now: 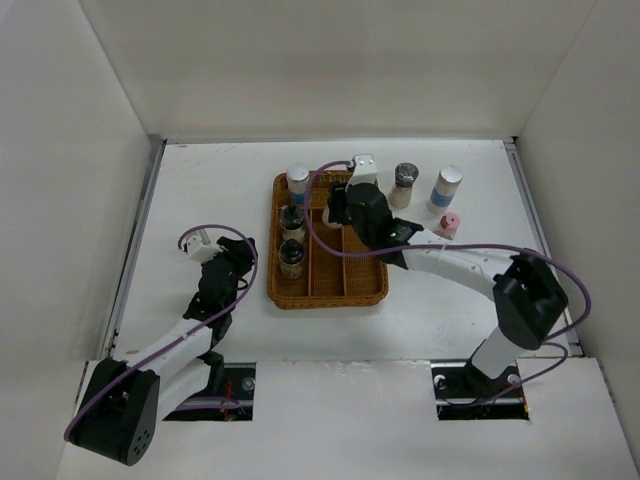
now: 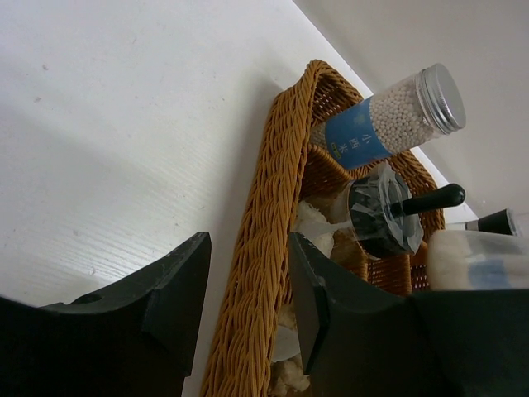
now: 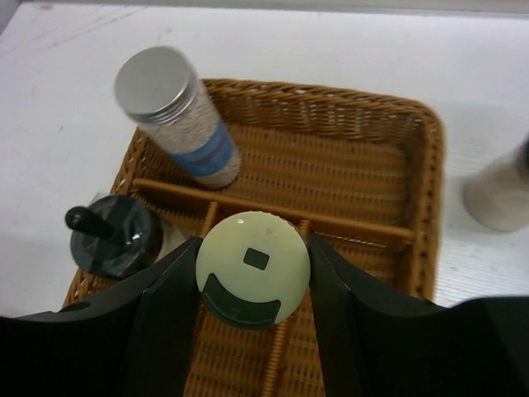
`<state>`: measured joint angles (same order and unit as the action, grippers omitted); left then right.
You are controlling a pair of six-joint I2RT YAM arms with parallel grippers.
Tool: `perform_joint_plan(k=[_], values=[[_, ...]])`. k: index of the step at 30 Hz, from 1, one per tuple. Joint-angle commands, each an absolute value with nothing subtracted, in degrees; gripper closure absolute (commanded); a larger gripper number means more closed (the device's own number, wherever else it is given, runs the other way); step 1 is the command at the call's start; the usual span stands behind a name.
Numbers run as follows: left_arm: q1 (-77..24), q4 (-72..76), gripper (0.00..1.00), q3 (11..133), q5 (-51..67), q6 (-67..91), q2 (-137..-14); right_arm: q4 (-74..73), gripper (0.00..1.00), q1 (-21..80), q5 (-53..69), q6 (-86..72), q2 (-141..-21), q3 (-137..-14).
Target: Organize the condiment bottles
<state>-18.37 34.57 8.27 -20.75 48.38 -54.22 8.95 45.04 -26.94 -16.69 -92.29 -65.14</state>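
My right gripper comes down between the dividers next and releases the cream-capped bottle in that column's far end, since the tray's middle column stands empty beside the dark bottles.
My right gripper [image 1: 352, 207] is shut on a cream-capped bottle [image 3: 253, 269] and holds it above the dividers of the brown wicker tray [image 1: 365, 292]. In the tray's left column stand a silver-capped white-and-blue bottle [image 1: 298, 183] and two dark bottles [image 1: 292, 218] [image 1: 291, 257]. On the table to the right of the tray stand a dark-grey-capped beige bottle [image 1: 404, 185], a silver-capped white-and-blue bottle [image 1: 446, 187] and a small pink-capped one [image 1: 449, 226]. My left gripper [image 1: 238, 260] is open and empty at the tray's left side. In the left wrist view the tray's rim [image 2: 256, 273] shows between its fingers.
White walls enclose the table on the left, back and right. The right arm's cable [image 1: 320, 215] loops over the tray. The right wrist view shows the silver-capped bottle [image 3: 178, 112] and a black-capped bottle [image 3: 111, 236] close to the left of the held bottle.
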Motion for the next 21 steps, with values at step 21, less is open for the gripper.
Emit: perform_joint_plan(k=[21], values=[[-17.62,38.06,0.58,7.91,-20.3,48.69,-54.14,12.83,0.22,47.94,-25.4,-19.6,-100.12,-68.39]])
